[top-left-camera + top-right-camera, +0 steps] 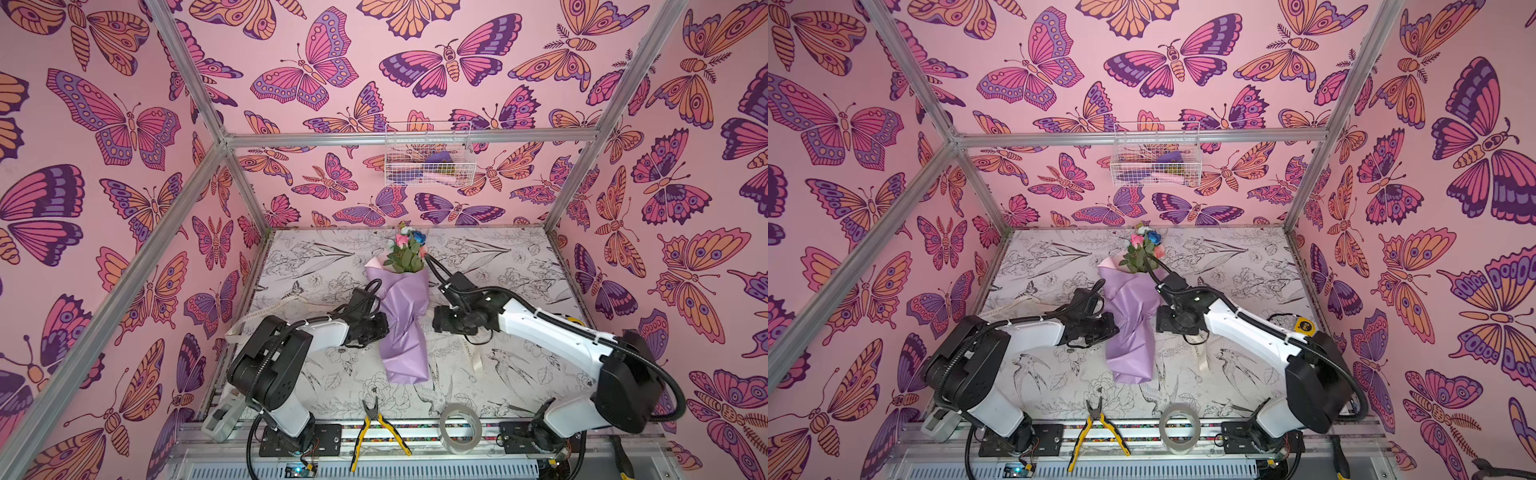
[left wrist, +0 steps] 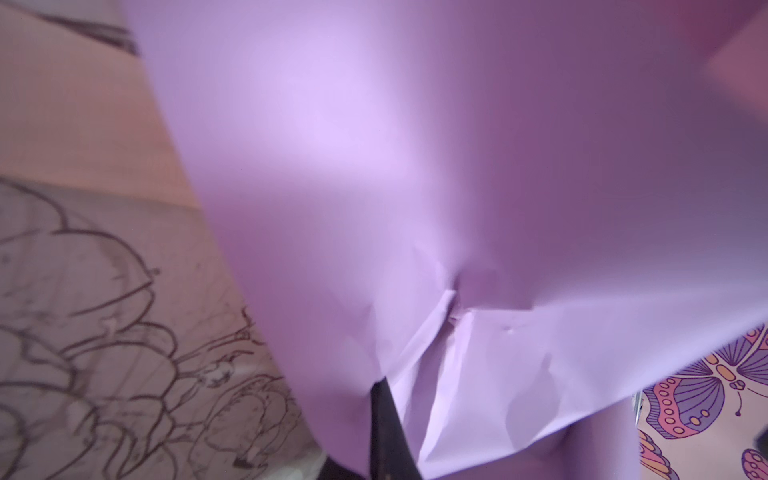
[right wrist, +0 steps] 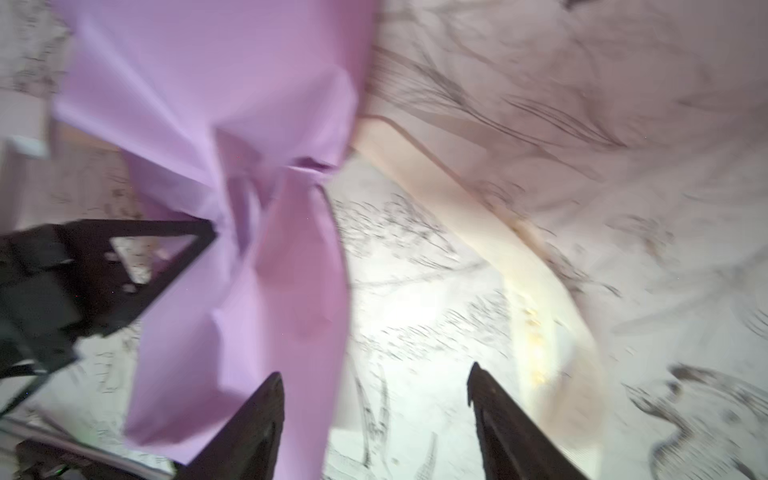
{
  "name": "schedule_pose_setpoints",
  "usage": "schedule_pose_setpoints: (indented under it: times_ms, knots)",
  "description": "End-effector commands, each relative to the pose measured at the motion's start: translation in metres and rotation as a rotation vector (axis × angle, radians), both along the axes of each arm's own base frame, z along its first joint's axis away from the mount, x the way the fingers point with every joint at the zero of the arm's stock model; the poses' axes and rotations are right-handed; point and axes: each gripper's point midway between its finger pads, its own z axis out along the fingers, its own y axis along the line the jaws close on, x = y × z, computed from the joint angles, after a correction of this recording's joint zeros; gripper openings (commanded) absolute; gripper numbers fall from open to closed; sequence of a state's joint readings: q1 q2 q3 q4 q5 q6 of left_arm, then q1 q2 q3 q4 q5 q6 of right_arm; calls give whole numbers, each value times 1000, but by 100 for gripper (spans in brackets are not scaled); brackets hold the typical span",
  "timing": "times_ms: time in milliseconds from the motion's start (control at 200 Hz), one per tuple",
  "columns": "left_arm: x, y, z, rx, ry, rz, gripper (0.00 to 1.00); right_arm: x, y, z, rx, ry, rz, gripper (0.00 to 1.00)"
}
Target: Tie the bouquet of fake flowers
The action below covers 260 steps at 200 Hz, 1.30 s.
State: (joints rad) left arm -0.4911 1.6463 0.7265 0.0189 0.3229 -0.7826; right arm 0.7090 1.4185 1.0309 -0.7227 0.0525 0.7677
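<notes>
My open right gripper needs to move away from the lilac cone, back and down, onto the fold of ribbon, because the ribbon bends clear of the paper there.
The bouquet (image 1: pixel 405 328) (image 1: pixel 1131 332) lies lengthwise mid-table, a lilac paper cone with the fake flowers (image 1: pixel 407 247) (image 1: pixel 1144 247) at its far, wide end. At the cone's waist on the left, my left gripper (image 1: pixel 384 328) (image 1: pixel 1115 328) is shut on the lilac paper. The left wrist view is filled by that paper (image 2: pixel 415 166), with one black finger (image 2: pixel 386 428) under a fold. My right gripper (image 1: pixel 434 320) (image 3: pixel 374 372) hangs open just right of the cone, holding nothing. Cream ribbon (image 1: pixel 266 311) (image 3: pixel 540 291) trails over the table on both sides.
Yellow-handled pliers (image 1: pixel 376 424) and a tape roll (image 1: pixel 459 428) lie on the front rail. A white dispenser (image 1: pixel 220 419) sits at the front left corner. A wire basket (image 1: pixel 428 158) hangs on the back wall. A yellow tape measure (image 1: pixel 575 320) shows behind the right arm.
</notes>
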Motion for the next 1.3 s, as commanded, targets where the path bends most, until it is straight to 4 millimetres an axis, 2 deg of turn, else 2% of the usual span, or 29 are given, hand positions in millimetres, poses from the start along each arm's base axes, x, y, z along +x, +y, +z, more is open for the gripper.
schedule_pose_setpoints:
  times_ms: [0, 75, 165, 270, 496, 536, 571, 631, 681, 771, 946, 1111, 1212, 1297]
  knots:
    - [-7, -1, -2, 15, 27, -46, 0, -34, -60, -11, -154, 64, -113, 73]
    - [-7, -1, -2, 15, 28, -55, 0, -49, -87, -17, -210, 69, -172, 75]
    - [-7, -1, -1, 23, 28, -62, 0, -61, -100, -29, -205, 78, -209, 76]
    - [-7, 1, -1, 39, 26, -64, 0, -63, -94, -44, -143, 90, -211, 76]
    - [-7, 2, -2, 50, 28, -68, 0, -45, -81, -71, -122, 117, -203, 72]
    - [-5, 2, -2, 54, 24, -73, 0, -42, -80, -77, -94, 139, -210, 67]
    - [-5, 2, -2, 58, 26, -79, 0, -41, -80, -82, -71, 159, -226, 57]
    - [-5, 1, -2, 65, 26, -91, 0, -36, -88, -86, -50, 163, -270, 27]
    - [-4, 1, -1, 71, 24, -101, 0, -32, -96, -85, -30, 149, -305, 13]
    - [-1, 0, 1, 85, 19, -123, 0, -22, -118, -76, 15, 112, -383, 0]
    - [5, -5, 3, 85, 19, -130, 0, -7, -177, -46, 100, 7, -564, 0]
    - [11, -14, 5, 75, 14, -134, 0, 11, -226, -2, 53, -122, -648, 0]
    - [11, -25, 3, 63, 20, -142, 0, 27, -242, 27, 24, -176, -642, 0]
    - [12, -36, 2, 33, 23, -141, 0, 38, -243, 49, 9, -198, -595, 0]
